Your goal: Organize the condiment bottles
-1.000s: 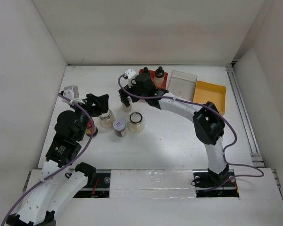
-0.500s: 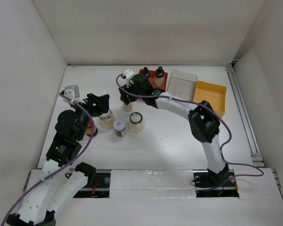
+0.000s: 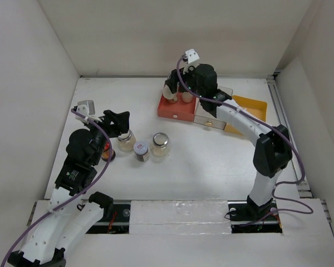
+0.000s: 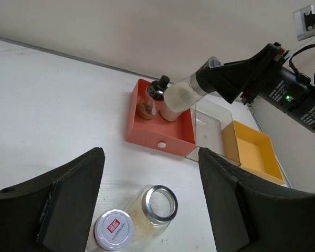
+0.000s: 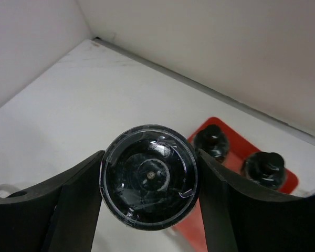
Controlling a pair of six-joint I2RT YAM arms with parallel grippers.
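The right gripper goes down next, tips the pale bottle upright and releases it on the open near part of the red tray's bottom, since that spot lies below.
My right gripper [image 3: 177,84] is shut on a pale condiment bottle with a black cap [image 5: 149,176] and holds it tilted above the red tray [image 3: 174,111]. It also shows in the left wrist view [image 4: 179,97]. Two black-capped bottles [image 5: 212,142] [image 5: 265,169] stand in that tray. My left gripper [image 3: 120,122] is open and empty, hovering over a row of jars: a pale jar [image 3: 126,140], a white-capped bottle [image 3: 140,149] and a silver-lidded jar [image 3: 160,142]. A dark bottle [image 3: 107,151] stands by the left arm.
A clear tray [image 3: 212,114] sits right of the red tray, and a yellow tray [image 3: 250,105] beyond it. White walls close in the table at the back and both sides.
My right gripper has lifted the pale bottle off the table and swung it right, over the red tray. The red and clear trays sit at the back. The left arm has hardly moved.
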